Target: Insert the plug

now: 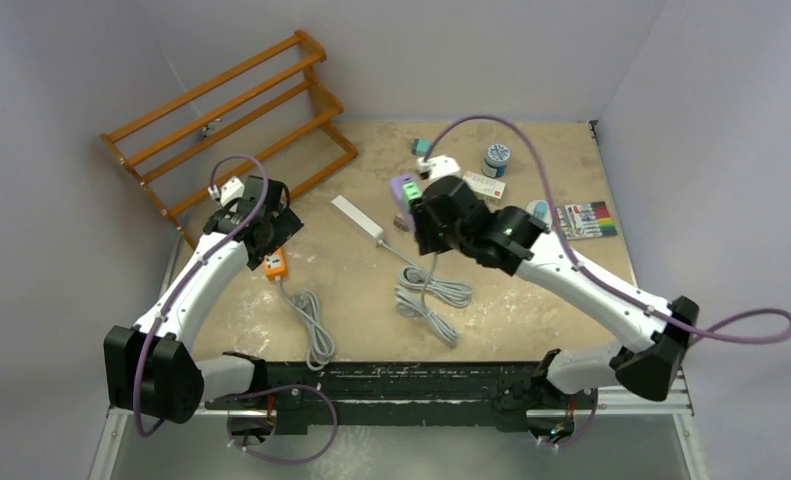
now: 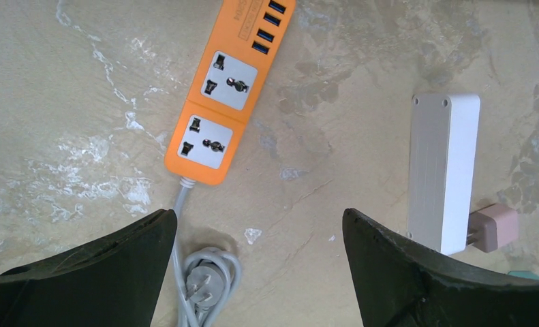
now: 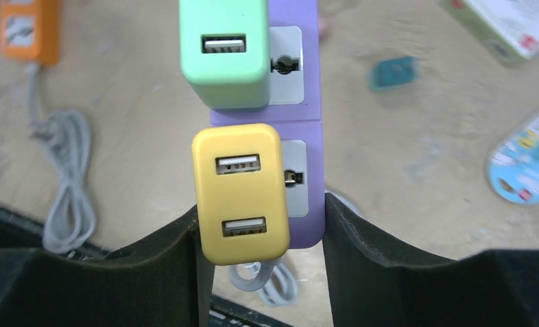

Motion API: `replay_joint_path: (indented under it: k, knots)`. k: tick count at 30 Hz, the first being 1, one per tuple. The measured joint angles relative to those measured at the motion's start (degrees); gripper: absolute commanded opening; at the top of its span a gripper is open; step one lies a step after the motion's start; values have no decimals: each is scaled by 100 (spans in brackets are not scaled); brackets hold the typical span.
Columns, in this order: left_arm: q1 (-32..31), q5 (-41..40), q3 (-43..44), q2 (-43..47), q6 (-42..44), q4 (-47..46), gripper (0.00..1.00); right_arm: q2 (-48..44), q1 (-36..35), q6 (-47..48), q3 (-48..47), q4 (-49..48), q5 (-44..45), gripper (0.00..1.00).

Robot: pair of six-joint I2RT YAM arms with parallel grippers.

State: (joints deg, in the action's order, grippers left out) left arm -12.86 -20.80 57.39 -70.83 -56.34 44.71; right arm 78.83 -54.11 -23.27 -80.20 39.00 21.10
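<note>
My right gripper moves outward and down onto the table by the blue tin next. Both adapters already sit in the purple power strip's sockets, so it then releases the strip.
My right gripper (image 1: 414, 212) is shut on a purple power strip (image 3: 310, 102) and holds it off the table. A yellow USB adapter (image 3: 239, 194) and a green USB adapter (image 3: 224, 51) sit plugged into its sockets. In the top view the green adapter (image 1: 405, 193) shows at the gripper. My left gripper (image 2: 259, 225) is open and empty above the table. It hangs near an orange power strip (image 2: 219, 102), whose two sockets are free. The strip's grey plug (image 2: 199, 285) lies in a cord loop by my left finger (image 2: 103, 272). The orange strip also shows in the top view (image 1: 275, 263).
A white power strip (image 2: 441, 170) with a pink adapter (image 2: 493, 228) lies to the right of my left gripper. Grey cords (image 1: 426, 295) coil mid-table. A wooden rack (image 1: 231, 110) stands at the back left. A blue tin (image 1: 496, 158) and a marker pack (image 1: 591, 220) are at the back right.
</note>
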Motion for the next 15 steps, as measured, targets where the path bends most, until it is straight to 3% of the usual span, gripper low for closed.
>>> replay_joint_path:
  k: [9, 15]
  knots:
    - [0, -72, 0, -131, 50, 9, 91, -1038, 2081, -291, 1366, -24, 638, 0]
    - [0, -59, 0, -315, 94, -83, 91, -990, 2994, -363, 2190, -741, 439, 0]
